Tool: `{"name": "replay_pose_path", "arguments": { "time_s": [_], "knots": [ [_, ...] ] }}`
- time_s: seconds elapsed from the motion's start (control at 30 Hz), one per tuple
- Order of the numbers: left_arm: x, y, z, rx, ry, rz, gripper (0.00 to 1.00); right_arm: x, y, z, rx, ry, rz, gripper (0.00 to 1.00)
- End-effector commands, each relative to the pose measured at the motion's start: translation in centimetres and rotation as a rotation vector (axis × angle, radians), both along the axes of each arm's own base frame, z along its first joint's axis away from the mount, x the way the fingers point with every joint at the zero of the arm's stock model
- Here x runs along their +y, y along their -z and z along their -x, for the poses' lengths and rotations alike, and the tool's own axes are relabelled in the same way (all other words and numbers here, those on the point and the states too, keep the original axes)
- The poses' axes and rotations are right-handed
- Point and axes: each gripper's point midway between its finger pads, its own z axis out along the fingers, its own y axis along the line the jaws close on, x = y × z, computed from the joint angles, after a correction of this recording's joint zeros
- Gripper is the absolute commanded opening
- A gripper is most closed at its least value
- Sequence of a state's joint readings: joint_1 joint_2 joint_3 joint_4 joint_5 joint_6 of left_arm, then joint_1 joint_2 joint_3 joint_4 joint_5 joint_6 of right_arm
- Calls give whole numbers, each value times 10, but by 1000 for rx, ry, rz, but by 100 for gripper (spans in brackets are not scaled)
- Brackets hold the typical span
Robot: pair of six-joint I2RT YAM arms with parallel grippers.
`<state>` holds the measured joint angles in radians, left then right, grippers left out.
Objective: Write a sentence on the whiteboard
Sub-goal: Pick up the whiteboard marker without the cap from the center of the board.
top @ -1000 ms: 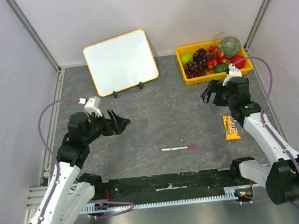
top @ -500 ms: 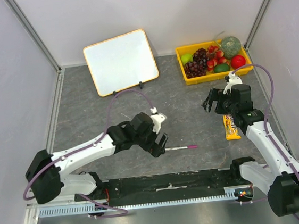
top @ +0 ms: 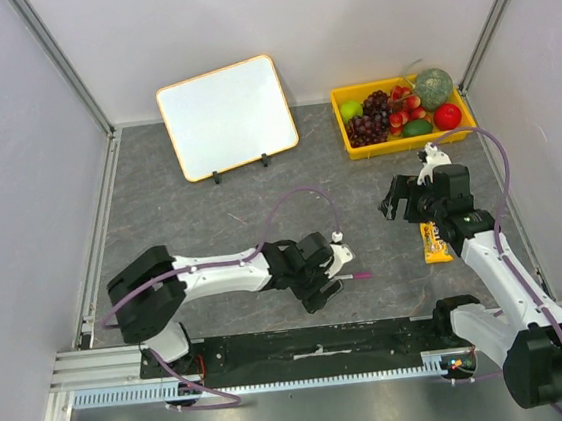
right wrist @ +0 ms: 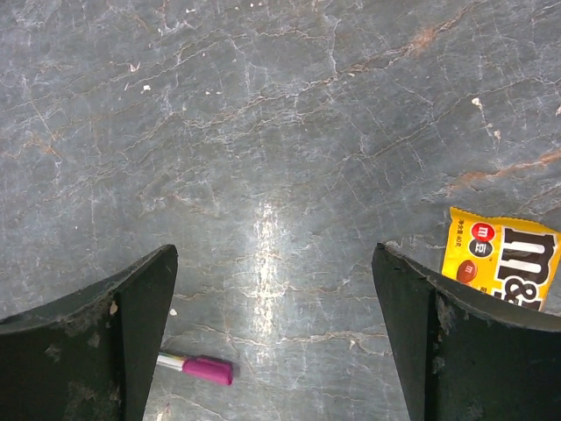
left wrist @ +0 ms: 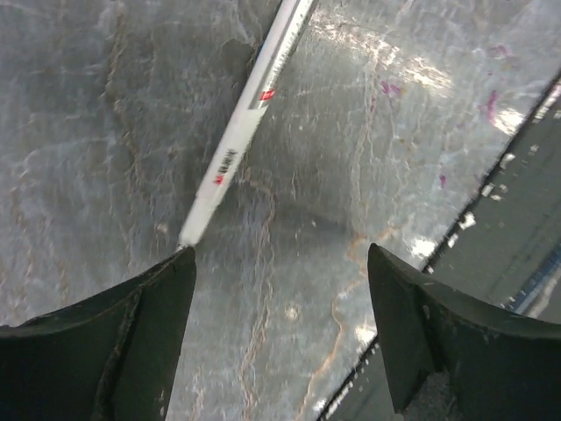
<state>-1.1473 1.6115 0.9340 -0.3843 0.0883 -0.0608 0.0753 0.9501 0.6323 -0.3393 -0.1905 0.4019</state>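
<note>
Only bare table is between the open fingers, so my left gripper should move outward next to get around the marker's (left wrist: 241, 140) white end (left wrist: 219, 178).
The whiteboard (top: 226, 116), white with an orange frame, stands propped on two black feet at the back left, blank. A white marker (top: 351, 277) with a pink cap lies flat near the front edge. My left gripper (top: 321, 292) is down over its white end, open. In the left wrist view the marker (left wrist: 241, 140) runs diagonally up and away, its tip touching the left fingertip (left wrist: 180, 263), and only bare table lies between the jaws of the left gripper (left wrist: 280, 263). My right gripper (top: 394, 201) hangs open above the table. The right gripper (right wrist: 273, 254) holds nothing, with the pink cap (right wrist: 207, 370) below its left finger.
A yellow tray (top: 344, 143) of fruit sits at the back right. A yellow candy bag (top: 433, 240) lies beneath the right arm, also seen as the candy bag (right wrist: 508, 263) in the right wrist view. A black rail (top: 315, 343) runs along the near edge.
My left arm swung from the left side across the table and came down at the marker's white end, still open. The right gripper drifted slightly nearer.
</note>
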Motion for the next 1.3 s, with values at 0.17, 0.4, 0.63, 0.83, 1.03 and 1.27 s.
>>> {"name": "replay_pose_path", "arguments": {
  "time_s": [0.17,0.4,0.63,0.83,1.03,1.27],
  "knots": [
    [-21,18,-34,-196,20,-77,71,5,0,4,-2,-44,-6,98],
    [-18,-15,-34,-230,-4,-4,74,7,-1,4,-3,-50,-12,98],
    [-28,-58,-54,-371,56,45,91,7,4,3,11,-54,-7,98],
    [-54,-30,-69,-352,143,-12,87,5,5,1,13,-45,-4,98],
    [-52,10,-76,-249,149,-24,67,5,0,-2,6,-40,-4,98],
    [-22,18,-84,-168,15,12,2,8,1,-2,12,-59,-10,98]
  ]
}}
